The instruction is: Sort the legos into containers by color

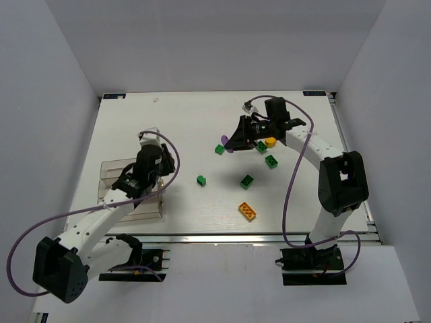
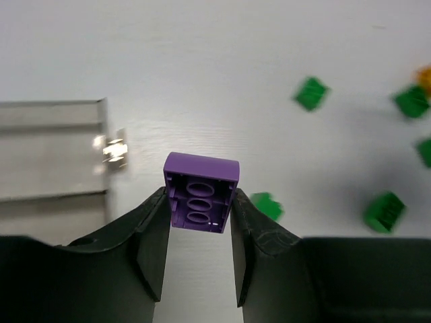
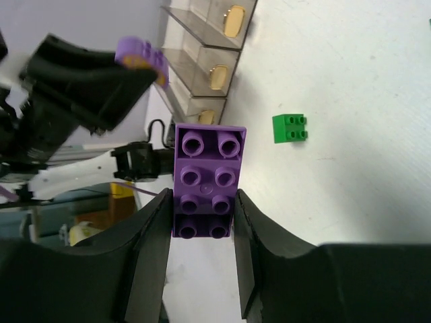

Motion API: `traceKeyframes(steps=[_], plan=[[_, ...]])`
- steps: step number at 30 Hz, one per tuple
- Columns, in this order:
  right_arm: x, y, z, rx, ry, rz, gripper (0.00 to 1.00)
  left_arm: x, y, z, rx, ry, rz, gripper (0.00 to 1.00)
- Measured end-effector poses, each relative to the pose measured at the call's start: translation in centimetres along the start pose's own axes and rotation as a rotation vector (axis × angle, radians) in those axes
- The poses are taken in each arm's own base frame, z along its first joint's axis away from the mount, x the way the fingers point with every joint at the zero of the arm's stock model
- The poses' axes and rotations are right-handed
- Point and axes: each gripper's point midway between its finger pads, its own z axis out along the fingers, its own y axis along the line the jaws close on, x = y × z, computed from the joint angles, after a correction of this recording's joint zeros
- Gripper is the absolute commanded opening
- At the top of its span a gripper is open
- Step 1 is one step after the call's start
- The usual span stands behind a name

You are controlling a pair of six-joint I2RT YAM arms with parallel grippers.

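The left gripper swings left in the top view next, turns the purple lego over the far clear container (image 1: 116,167) (image 2: 47,160) and releases, since the lego hangs beside it.
My left gripper (image 2: 199,202) is shut on a purple lego (image 2: 201,192) whose hollow underside faces the camera. It hangs just right of the clear containers (image 2: 52,149), and in the top view it (image 1: 161,160) is over their right end (image 1: 131,192). My right gripper (image 3: 202,196) is shut on a second purple lego (image 3: 209,176), studs toward the camera; from above it (image 1: 233,142) is at mid-table. Loose green legos (image 1: 201,180) (image 1: 247,181) (image 1: 271,161) lie on the table. A flat orange-yellow lego (image 1: 247,211) and a small yellow-orange block (image 1: 270,142) lie there too.
Two more green legos (image 1: 219,149) (image 1: 261,146) lie close to the right gripper. The right wrist view shows the containers' row (image 3: 209,40) and one green lego (image 3: 289,128). White walls enclose the table on the left, back and right.
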Motion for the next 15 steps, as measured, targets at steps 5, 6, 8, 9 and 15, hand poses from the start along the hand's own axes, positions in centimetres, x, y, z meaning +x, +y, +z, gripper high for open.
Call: traceKeyframes(steps=[5,6,8,9,15], plan=[[-0.1,-0.3,0.1,0.059,0.011,-0.099,0.00,0.0,6.1,1.0,-0.403,0.097,-0.104,0.00],[0.0,-0.4,0.2,0.067,0.014,-0.110,0.00,-0.2,7.0,1.3,-0.466,0.111,-0.122,0.00],[0.3,-0.6,0.3,0.080,0.025,-0.123,0.00,-0.5,8.4,1.9,-0.564,0.128,-0.155,0.00],[0.5,-0.8,0.3,0.087,0.029,-0.124,0.00,-0.6,9.0,2.1,-0.605,0.136,-0.170,0.00],[1.3,-1.5,0.4,0.123,0.053,-0.142,0.00,0.5,12.4,2.1,-0.805,0.202,-0.239,0.00]])
